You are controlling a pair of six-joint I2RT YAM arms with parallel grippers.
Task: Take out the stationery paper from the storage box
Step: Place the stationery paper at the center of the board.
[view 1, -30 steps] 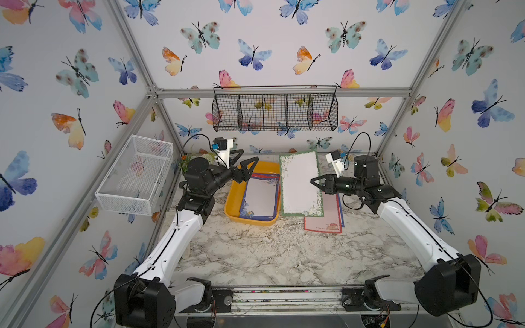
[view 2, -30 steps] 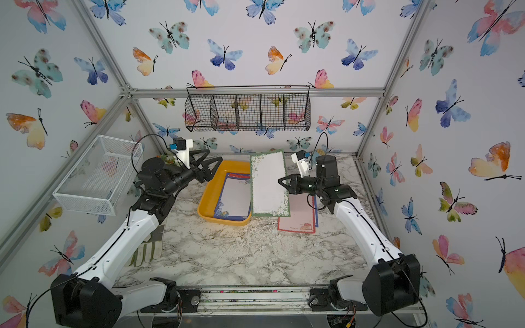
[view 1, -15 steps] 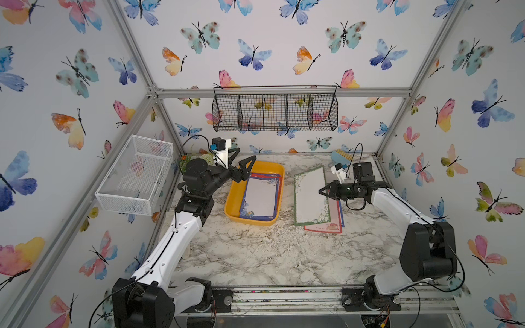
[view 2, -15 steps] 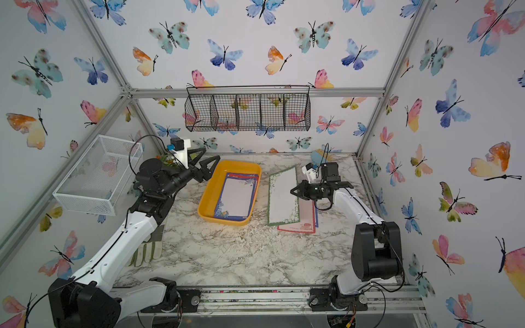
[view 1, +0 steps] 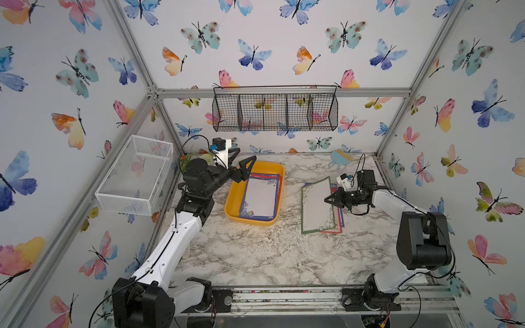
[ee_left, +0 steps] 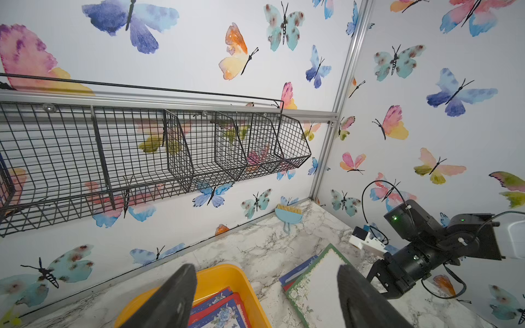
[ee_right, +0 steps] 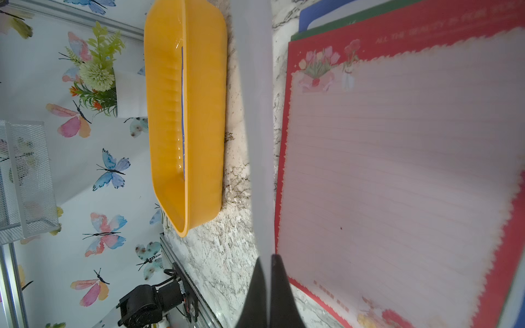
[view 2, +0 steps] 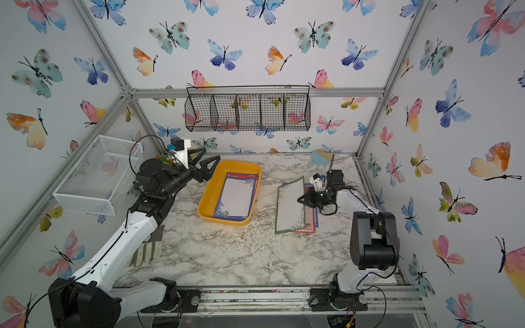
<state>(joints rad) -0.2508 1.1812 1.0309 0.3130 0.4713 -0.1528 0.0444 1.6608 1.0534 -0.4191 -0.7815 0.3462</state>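
The right gripper lowers the green-bordered sheet (view 1: 316, 204) next onto the pile with the red-bordered sheet, which lies just below the gripper. It then releases the green-bordered sheet's edge there.
The yellow storage box (view 1: 233, 203) (view 2: 206, 200) sits left of the table's middle, with stationery paper in it, a blue floral sheet (view 1: 260, 198) (view 2: 237, 198) on top. My left gripper (view 1: 241, 167) (ee_left: 265, 268) hovers open and empty over the box's far left corner (ee_left: 224, 272). My right gripper (view 1: 329, 200) (ee_right: 267, 257) is shut on the edge of a green-bordered sheet (view 1: 316, 204) (ee_left: 321, 281), seen edge-on in the right wrist view (ee_right: 252, 113). That sheet slants low over a pile of sheets on the table, a red-bordered one (ee_right: 397, 156) on top.
A black wire basket (view 1: 275, 109) hangs on the back wall and a white mesh basket (view 1: 136, 176) on the left wall. A blue dustpan brush (view 1: 339, 157) leans at the back right, a fake plant (view 1: 196, 157) stands back left, and a glove (view 2: 145, 251) lies front left.
My right gripper has carried the green-bordered sheet from upright above the table down and right, low over the pile. The left arm has barely moved.
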